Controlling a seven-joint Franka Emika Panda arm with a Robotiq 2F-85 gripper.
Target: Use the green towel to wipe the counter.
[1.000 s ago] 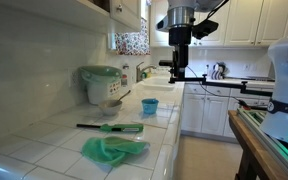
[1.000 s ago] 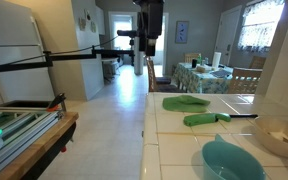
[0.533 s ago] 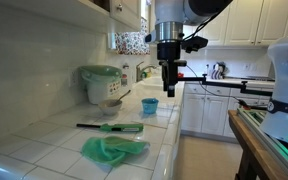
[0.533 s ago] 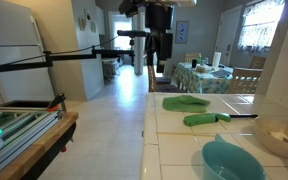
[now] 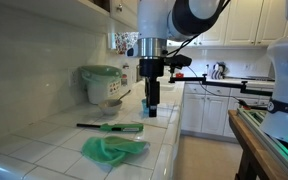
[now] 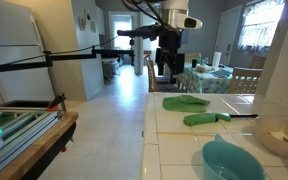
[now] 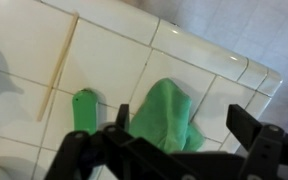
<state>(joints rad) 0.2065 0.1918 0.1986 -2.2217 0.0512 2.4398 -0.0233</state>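
Observation:
I need to bring my gripper down and across onto the green towel's raised fold (image 5: 121, 149) (image 7: 173, 126) next, as it is below and off to one side, and cloth bunches up there.
The green towel (image 5: 112, 149) lies crumpled on the white tiled counter (image 5: 44, 140) near its front edge. It also shows in an exterior view (image 6: 185, 101) and in the wrist view (image 7: 169, 115). My gripper (image 5: 152, 108) hangs open and empty above the counter, well above the towel and short of it. In the wrist view the open fingers (image 7: 184, 135) frame the towel from above. A green-handled tool (image 5: 119, 127) lies beside the towel.
A green-lidded white bin (image 5: 100, 83) and a white bowl (image 5: 110, 104) stand by the wall. A small blue cup (image 5: 150, 105) sits behind the gripper. A teal bowl (image 6: 232, 162) is on the counter in an exterior view. A sink (image 5: 160, 78) lies farther back.
The arm has come down and moved over the counter toward the towel. The gripper stays open and empty. The towel has not moved.

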